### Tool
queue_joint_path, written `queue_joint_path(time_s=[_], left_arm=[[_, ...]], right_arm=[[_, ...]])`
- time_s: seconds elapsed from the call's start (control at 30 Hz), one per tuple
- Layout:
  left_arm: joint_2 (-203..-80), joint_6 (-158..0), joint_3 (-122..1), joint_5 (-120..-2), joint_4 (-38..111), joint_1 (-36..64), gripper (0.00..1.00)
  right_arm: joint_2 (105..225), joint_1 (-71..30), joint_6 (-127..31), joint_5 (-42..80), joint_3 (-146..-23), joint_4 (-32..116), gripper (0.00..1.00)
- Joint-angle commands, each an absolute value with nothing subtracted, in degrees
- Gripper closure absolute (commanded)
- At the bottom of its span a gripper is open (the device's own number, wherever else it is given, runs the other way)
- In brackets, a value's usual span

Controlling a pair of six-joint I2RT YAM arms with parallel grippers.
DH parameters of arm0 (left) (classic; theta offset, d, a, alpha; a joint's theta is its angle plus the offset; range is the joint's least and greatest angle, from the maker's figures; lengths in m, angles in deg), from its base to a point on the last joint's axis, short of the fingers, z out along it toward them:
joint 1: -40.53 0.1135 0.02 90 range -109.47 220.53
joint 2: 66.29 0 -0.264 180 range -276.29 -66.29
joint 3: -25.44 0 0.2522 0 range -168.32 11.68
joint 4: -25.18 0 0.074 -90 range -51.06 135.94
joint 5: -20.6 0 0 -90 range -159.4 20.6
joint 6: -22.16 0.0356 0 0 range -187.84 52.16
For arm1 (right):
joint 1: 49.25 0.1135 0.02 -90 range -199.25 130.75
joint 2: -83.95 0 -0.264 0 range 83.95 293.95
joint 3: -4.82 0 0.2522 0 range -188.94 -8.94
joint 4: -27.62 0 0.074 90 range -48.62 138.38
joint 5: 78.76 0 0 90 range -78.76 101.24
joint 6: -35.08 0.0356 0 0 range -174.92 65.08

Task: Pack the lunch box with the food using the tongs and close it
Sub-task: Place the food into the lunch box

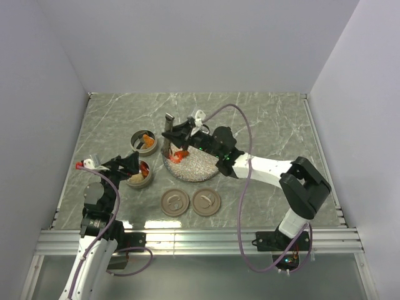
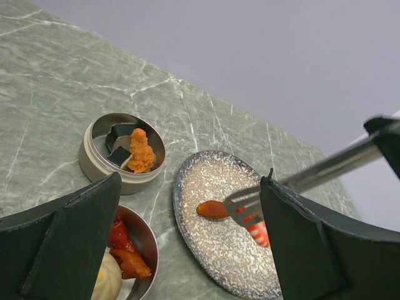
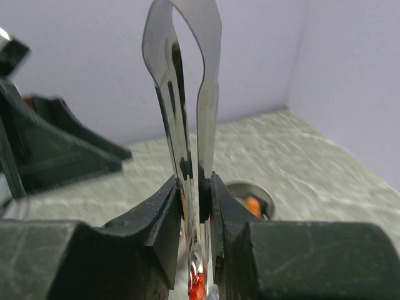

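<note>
The red food piece is between the tongs, so I should move my right gripper to the left in the top view, over the near tin, and release.
My right gripper (image 3: 197,187) is shut on the tongs (image 3: 187,94), squeezing their two thin metal arms together. In the left wrist view the tongs' slotted tip (image 2: 245,205) rests over the speckled plate (image 2: 212,262), on a red-and-white food piece (image 2: 259,232) and beside an orange-brown piece (image 2: 212,209). I cannot tell whether the red piece is lifted. My left gripper (image 2: 192,187) hangs open and empty above the near tin of the lunch box (image 2: 147,240), which holds red pieces (image 2: 128,259) and a beige ball (image 2: 109,281). The far tin (image 2: 94,162) holds an orange fried piece (image 2: 142,151).
From above, two round lids (image 1: 175,202) (image 1: 206,202) lie in front of the plate (image 1: 203,170). The two tins (image 1: 144,140) (image 1: 140,178) stand left of it. The right arm (image 1: 262,167) stretches across from the right. Walls enclose the table on three sides.
</note>
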State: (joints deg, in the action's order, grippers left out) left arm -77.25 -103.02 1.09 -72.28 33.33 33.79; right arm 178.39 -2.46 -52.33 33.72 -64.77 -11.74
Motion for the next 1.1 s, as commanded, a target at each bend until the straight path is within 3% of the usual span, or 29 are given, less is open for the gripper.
queue_joint_path(time_s=[0.0, 0.5, 1.07], left_arm=[[-75.8, -103.0, 0.1, -72.7, 33.5, 33.8, 0.01], [-73.5, -102.8, 0.0, -71.2, 34.6, 33.8, 0.01], [-73.9, -102.7, 0.3, -71.1, 33.9, 33.8, 0.01]], right_arm=[[181.4, 0.4, -48.2, 32.9, -72.3, -14.5, 0.9], [199.8, 7.1, -41.8, 31.8, -93.2, -8.8, 0.91], [205.7, 7.4, -43.0, 32.7, -98.3, -8.5, 0.91]])
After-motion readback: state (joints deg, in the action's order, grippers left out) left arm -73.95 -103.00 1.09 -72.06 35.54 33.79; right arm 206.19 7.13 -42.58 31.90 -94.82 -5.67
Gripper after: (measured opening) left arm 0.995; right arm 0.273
